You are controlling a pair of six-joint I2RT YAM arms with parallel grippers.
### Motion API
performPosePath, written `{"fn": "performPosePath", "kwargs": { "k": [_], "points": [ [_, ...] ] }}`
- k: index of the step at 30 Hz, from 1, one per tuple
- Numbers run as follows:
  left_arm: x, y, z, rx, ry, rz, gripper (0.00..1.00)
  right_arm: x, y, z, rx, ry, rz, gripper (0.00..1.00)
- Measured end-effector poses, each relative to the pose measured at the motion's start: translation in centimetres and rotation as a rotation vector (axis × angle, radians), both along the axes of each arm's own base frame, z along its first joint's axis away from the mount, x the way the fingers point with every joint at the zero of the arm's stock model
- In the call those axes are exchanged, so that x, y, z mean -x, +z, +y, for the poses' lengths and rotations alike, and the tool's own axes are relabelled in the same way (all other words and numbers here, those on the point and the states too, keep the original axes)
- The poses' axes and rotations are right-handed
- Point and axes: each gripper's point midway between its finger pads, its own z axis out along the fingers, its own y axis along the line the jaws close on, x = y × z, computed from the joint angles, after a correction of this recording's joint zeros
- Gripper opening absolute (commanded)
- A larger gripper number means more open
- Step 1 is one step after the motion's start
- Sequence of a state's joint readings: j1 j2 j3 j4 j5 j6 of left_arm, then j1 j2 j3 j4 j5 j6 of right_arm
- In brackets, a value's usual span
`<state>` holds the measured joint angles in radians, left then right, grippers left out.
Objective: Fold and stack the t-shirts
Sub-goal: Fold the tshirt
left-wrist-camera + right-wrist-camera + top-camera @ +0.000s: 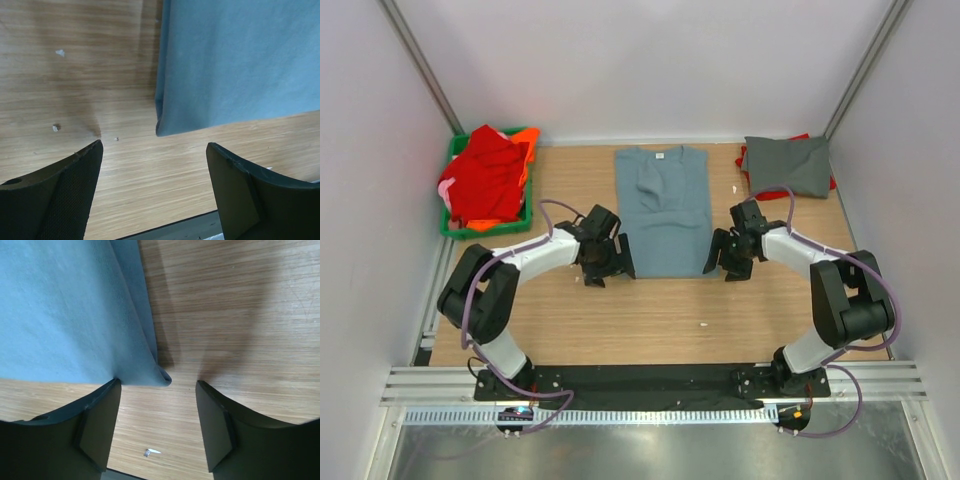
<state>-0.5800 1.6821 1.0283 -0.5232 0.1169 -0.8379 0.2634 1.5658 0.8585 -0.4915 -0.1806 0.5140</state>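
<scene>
The t-shirt's near corner is beside my left gripper, just beyond its open fingers. I will next lower my left gripper onto that corner and bring the t-shirt's cloth between its fingers.
The dusty blue-grey t-shirt lies flat mid-table, sleeves folded in, collar at the far end. My left gripper hovers low at its near left corner. In the left wrist view that corner sits just beyond the gripper, which is open over bare wood. My right gripper is at the near right corner. In the right wrist view it is open, with the shirt's corner at the mouth of the gap and the hem against the left fingertip. A darker grey t-shirt lies folded at the back right, over a red one.
A green crate at the back left holds several red and orange t-shirts. Small white scraps lie on the wood near the shirt. The white walls close in on both sides. A black strip runs along the table's near edge.
</scene>
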Motion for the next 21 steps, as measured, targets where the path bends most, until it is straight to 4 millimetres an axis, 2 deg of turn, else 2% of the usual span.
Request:
{"fn": "performPosePath", "kwargs": {
  "k": [1,5,9,21],
  "points": [
    [0.3,-0.2,0.1,0.001,0.001,0.002,0.82,0.0,0.0,0.0,-0.003,0.000,-0.002,0.59],
    [0.8,-0.8,0.3,0.004,0.019,0.011,0.75,-0.1,-0.2,0.1,-0.010,0.001,-0.012,0.50],
    [0.3,-0.9,0.0,0.018,0.035,-0.008,0.69,-0.2,-0.3,0.2,-0.015,0.001,-0.019,0.50],
    [-0.9,-1.0,-0.5,0.032,0.053,-0.053,0.59,-0.5,-0.4,0.5,-0.032,0.007,-0.033,0.47]
  ]
}}
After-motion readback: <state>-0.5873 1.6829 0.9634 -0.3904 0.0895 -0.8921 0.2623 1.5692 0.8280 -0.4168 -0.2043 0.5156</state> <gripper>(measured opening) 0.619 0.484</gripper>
